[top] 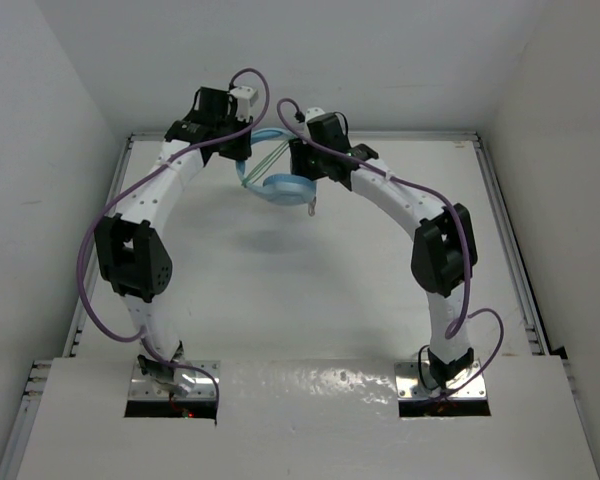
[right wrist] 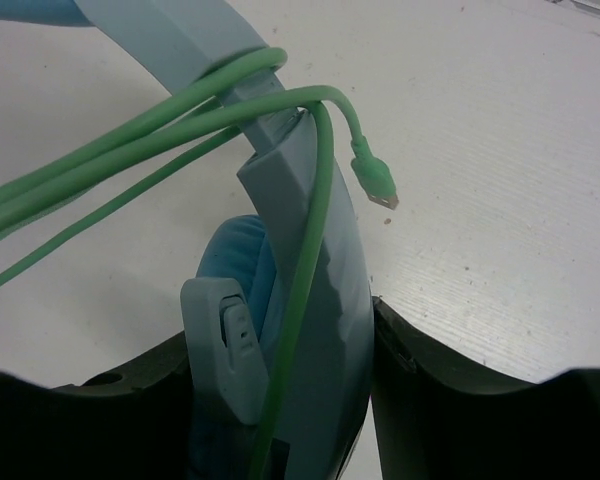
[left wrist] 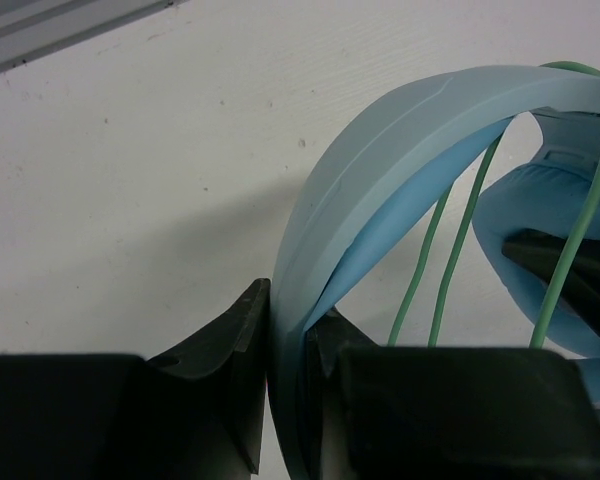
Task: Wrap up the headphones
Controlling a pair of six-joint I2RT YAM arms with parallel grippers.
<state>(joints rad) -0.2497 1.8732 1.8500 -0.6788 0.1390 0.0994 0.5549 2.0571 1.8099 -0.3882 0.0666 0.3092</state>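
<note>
I should lower the headphones (top: 285, 187) with my right gripper onto the far middle of the table, farther outward than the gripper is now, near the far bar, and release the earcup.
The light blue headphones (top: 285, 187) hang between both grippers above the far middle of the table. My left gripper (top: 242, 158) is shut on the headband (left wrist: 380, 160), which shows gripped between its fingers in the left wrist view. My right gripper (top: 305, 168) is shut on an earcup (right wrist: 320, 330) and the arm of the band. The pale green cable (right wrist: 130, 150) is looped around the band near that earcup, and its plug (right wrist: 377, 182) hangs free. Strands of the cable (left wrist: 450, 260) also run under the headband arch.
The white table (top: 280, 290) has raised rails on its left, right and far sides, and white walls stand behind them. Thick purple cables (top: 90, 290) loop along both arms. The headphones cast a shadow on the table below them.
</note>
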